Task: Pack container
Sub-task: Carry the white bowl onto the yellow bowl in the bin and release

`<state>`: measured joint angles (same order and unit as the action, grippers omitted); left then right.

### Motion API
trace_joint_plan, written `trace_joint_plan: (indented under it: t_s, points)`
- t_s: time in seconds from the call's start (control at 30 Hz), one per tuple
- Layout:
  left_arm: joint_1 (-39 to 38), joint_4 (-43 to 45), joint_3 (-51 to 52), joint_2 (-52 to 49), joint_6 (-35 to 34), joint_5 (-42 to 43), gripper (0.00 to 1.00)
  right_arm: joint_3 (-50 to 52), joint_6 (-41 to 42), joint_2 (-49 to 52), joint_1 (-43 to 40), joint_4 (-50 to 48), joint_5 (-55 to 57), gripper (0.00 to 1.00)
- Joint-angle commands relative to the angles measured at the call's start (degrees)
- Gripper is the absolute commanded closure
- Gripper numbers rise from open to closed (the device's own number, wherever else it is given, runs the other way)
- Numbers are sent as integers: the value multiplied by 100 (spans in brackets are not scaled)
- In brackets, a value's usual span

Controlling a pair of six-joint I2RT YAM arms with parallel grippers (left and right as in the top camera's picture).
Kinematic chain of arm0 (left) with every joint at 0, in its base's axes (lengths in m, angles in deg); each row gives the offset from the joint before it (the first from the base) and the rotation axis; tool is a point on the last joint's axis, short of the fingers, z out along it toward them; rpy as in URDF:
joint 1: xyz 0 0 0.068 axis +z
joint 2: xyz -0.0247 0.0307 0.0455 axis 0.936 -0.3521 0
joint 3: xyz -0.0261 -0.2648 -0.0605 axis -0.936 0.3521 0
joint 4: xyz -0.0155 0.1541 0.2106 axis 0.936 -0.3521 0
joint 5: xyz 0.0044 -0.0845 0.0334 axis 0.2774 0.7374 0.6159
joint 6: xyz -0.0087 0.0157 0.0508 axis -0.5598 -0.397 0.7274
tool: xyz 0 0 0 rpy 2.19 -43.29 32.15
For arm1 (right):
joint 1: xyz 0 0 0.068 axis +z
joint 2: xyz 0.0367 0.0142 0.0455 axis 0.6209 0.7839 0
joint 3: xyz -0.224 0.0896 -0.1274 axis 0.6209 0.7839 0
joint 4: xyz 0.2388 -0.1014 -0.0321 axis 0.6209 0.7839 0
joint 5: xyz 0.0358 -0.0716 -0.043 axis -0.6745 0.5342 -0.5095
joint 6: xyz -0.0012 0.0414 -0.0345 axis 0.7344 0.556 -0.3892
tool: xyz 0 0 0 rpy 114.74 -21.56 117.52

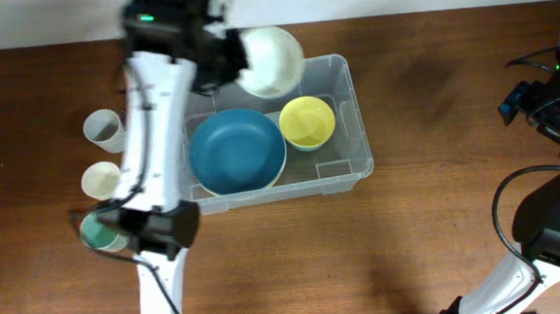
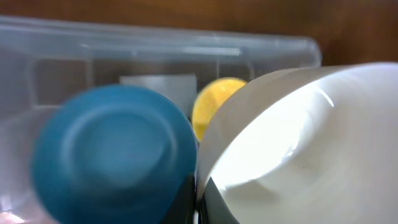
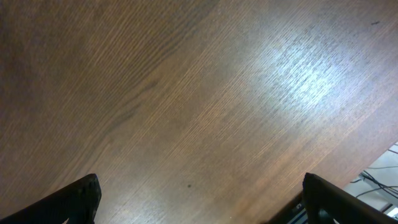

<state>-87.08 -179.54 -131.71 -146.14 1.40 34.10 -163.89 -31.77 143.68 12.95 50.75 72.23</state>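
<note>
The yellow bowl (image 1: 307, 121) is empty below my left gripper, to its right in the overhead view, so next I will move down that way and let go of the white bowl (image 1: 272, 60) inside.
The clear plastic container (image 1: 359, 123) stands mid-table with a blue bowl (image 1: 236, 150) and a smaller yellow bowl (image 1: 307, 121) inside. My left gripper (image 1: 223, 58) hangs over the container's far-left corner, shut on the rim of a white bowl (image 1: 272, 60), which is tilted. The left wrist view shows that white bowl (image 2: 311, 143) pinched at its rim by my left gripper (image 2: 198, 202), with the blue bowl (image 2: 112, 149), yellow bowl (image 2: 208, 106) and container wall (image 2: 155, 43) behind. My right gripper (image 3: 202, 205) stands open over bare wood at the right edge (image 1: 520, 101).
Three cups stand left of the container beside my left arm: a pale clear one (image 1: 103, 129), a cream one (image 1: 101, 178) and a green one (image 1: 97, 229). The table's right edge (image 3: 382, 155) lies close to my right gripper.
</note>
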Motion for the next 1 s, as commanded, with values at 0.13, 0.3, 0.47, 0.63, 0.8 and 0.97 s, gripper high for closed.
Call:
trace_joint_plan:
  t_s: [0.13, 0.3, 0.47, 0.63, 0.8, 0.97]
  points:
    - [-579, 101, 103, -844, 125, -426, 99, 20, 46, -4, -9, 2, 33, 1]
    - [-634, 177, 103, -1287, 129, -334, 99, 20, 46, -4, -9, 2, 33, 1]
    - [-662, 179, 103, -1565, 129, -306, 99, 20, 46, -4, -9, 2, 33, 1]
    - [-699, 240, 103, -1753, 153, 11, 99, 20, 46, -4, -9, 2, 33, 1]
    - [-734, 238, 103, -1840, 153, 11, 99, 20, 46, -4, -9, 2, 33, 1]
    - [-752, 240, 103, -1840, 153, 9, 77, 20, 46, -4, -9, 2, 33, 1]
